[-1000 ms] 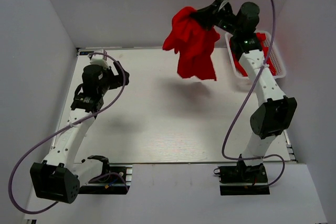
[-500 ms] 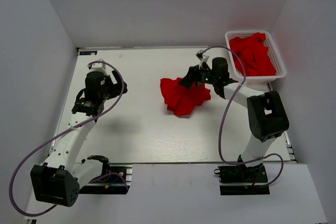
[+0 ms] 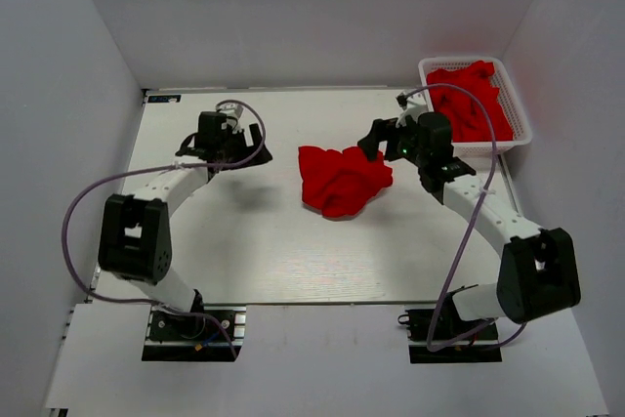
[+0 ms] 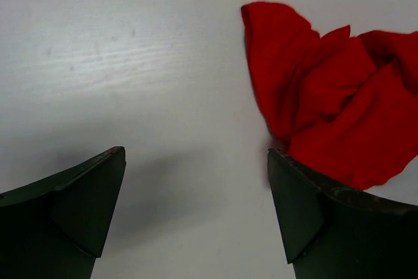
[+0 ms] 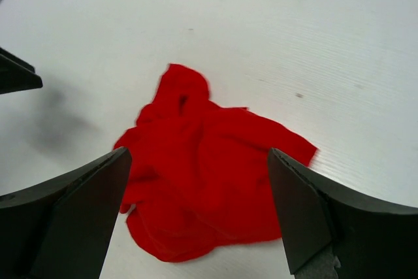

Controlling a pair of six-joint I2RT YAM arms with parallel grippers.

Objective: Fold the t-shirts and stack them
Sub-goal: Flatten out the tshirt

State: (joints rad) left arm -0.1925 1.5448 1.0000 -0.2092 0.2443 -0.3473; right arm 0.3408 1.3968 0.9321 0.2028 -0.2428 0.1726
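Observation:
My left gripper is to shift to the right in the top view first and then go down, so it gets over the t-shirt's far corner [image 3: 307, 154] [image 4: 261, 16] that juts from the heap.
A crumpled red t-shirt [image 3: 340, 179] lies in a heap on the middle of the white table [image 3: 273, 251]. More red t-shirts [image 3: 471, 103] fill the white mesh basket [image 3: 520, 109] at the back right. My right gripper [image 3: 374, 140] stands open just right of the heap, apart from it; its view shows the t-shirt [image 5: 209, 191] beyond the wide fingers [image 5: 297, 217]. My left gripper [image 3: 256, 144] is open to the left of the heap, holding nothing; its view shows bare table between the fingers and the t-shirt [image 4: 333, 102] ahead on the right.
White walls close in the table at the back and both sides. The basket sits against the right wall, close behind my right arm. Purple cables loop from both arms.
My right gripper brought a t-shirt down from the air left of the basket to the table's middle, let it go and drew back right. My left arm swung forward and right toward the heap.

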